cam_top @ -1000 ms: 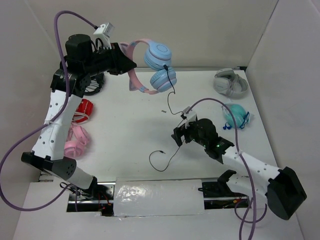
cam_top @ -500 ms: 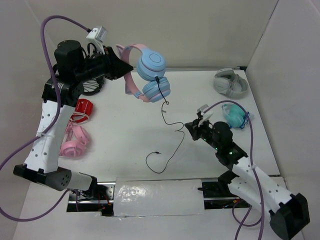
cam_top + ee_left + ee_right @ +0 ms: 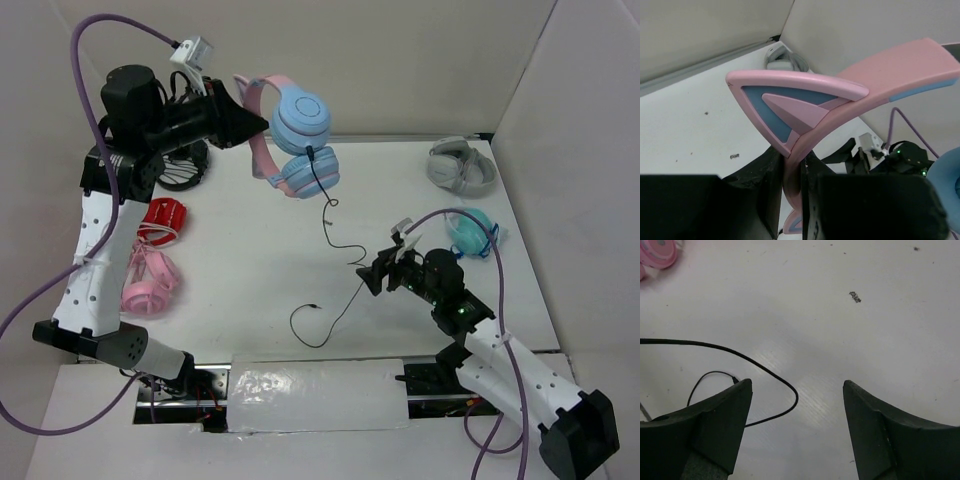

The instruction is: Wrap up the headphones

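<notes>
The bend of the black cable already shows between my right gripper's fingers, so next my gripper will move a little outward onto that bend and close its fingers there.
The headphones [image 3: 300,117] have a pink cat-eared headband [image 3: 258,150] and two light blue ear cups. They hang in the air at the back of the table. My left gripper [image 3: 245,128] is shut on the headband [image 3: 840,105], which sits pinched between its two fingers [image 3: 765,195] in the left wrist view. The thin black cable [image 3: 345,250] drops from the lower cup to the table and loops to its plug [image 3: 313,308]. My right gripper [image 3: 372,275] is open and empty, well above the table beside the cable. A loop of cable [image 3: 740,356] lies in front of its left finger [image 3: 725,415].
Grey headphones [image 3: 460,165] lie at the back right and turquoise headphones [image 3: 470,230] lie just behind the right arm. All-pink headphones [image 3: 150,280] and a red object [image 3: 165,215] lie at the left. A black round object [image 3: 185,165] sits behind the left arm. Walls close three sides.
My left gripper has carried the headphones a little up and to the left, dragging the cable. My right arm swung right and its gripper now sits higher, beside the cable.
</notes>
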You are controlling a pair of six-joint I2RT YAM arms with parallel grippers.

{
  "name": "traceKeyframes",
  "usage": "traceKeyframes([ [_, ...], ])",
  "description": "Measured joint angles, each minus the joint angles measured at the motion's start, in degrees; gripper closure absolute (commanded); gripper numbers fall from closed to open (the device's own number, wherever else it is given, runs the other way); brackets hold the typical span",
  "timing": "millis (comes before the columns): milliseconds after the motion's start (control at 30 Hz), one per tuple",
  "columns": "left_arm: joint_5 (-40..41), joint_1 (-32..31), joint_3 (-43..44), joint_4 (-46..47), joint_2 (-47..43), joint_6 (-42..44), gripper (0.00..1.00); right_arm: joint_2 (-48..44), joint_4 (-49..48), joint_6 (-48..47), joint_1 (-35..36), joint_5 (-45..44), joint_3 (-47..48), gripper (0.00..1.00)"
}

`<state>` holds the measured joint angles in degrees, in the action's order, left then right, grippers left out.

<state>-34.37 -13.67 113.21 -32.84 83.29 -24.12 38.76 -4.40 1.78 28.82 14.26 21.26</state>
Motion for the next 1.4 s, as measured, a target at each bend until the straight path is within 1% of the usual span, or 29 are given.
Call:
traceKeyframes([
  [100,-1.2,0.0,1.99,0.5,-0.04,-0.07,1.0,1.33,-0.7,1.92,0.0,-0.28,-0.07,0.14],
  [233,-1.84,0.0,2.4,0.79,-0.26,-0.22,1.0,4.11,-2.84,5.42,0.0,-0.17,-0.07,0.13],
  [400,-2.03,0.0,2.4,0.76,-0.26,-0.66,1.0,11.8,-6.21,9.66,0.0,0.0,-0.04,0.14],
  [433,-2.19,0.0,2.43,0.79,-0.26,-0.98,1.0,13.77,-7.06,10.36,0.02,0.17,-0.04,0.18],
  [467,-2.47,0.0,2.43,0.74,-0.26,-1.38,1.0,15.96,-8.04,10.86,0.02,0.42,-0.04,0.24],
  [500,-2.78,0.0,2.43,0.74,-0.26,-1.55,1.0,17.73,-8.9,11.15,0.02,0.7,0.09,0.45],
  [533,-3.06,0.0,2.43,0.76,-0.26,-1.64,1.0,19.89,-9.73,11.26,0.09,1.03,0.42,0.56],
  [567,-3.43,0.0,2.43,0.76,-0.26,-1.64,1.0,22.12,-9.97,11.91,0.31,1.01,1.03,0.65],
  [600,-3.74,0.0,2.43,0.76,-0.28,-1.64,1.0,23.67,-10.43,12.11,0.37,0.79,1.44,0.86],
  [633,-4.02,0.0,2.43,0.72,-0.28,-1.62,1.0,24.5,-11.1,12.24,0.48,0.2,1.6,0.99],
  [767,-5.18,0.0,0.11,1.62,-1.44,-1.44,1.0,23.1,-14.08,13.4,0.13,-1.81,1.6,1.0],
  [867,-6.43,0.0,-5.6,3.02,-4.2,-0.44,1.0,19.28,-13.68,13.33,-1.29,-2.84,2.03,1.0],
  [967,-8.41,-0.02,-12.22,4.61,-6.62,1.77,1.0,16.17,-8.66,12.76,-3.23,-5.38,6.14,1.0],
  [1100,-12.33,-0.94,-20.11,6.84,-6.95,6.86,1.0,15.74,2.51,11.13,-7.1,-9.9,15.96,1.0],
  [1200,-14.23,-3.82,-24.85,8.15,-5.6,11.02,1.0,19.32,10.1,9.53,-10.62,-12.98,23.78,1.0],
  [1267,-14.51,-7.26,-27.47,8.79,-4.22,13.99,1.0,22.93,13.99,8.41,-11.82,-14.64,27.89,1.0],
  [1333,-12.96,-11.76,-29.16,9.01,-2.6,17.0,1.0,26.91,17.86,7.48,-11.96,-16.02,31.32,1.0],
  [1400,-9.22,-16.41,-30.38,8.87,-1.18,19.56,1.0,30.49,21.33,6.88,-11.96,-16.96,34.45,1.0],
])
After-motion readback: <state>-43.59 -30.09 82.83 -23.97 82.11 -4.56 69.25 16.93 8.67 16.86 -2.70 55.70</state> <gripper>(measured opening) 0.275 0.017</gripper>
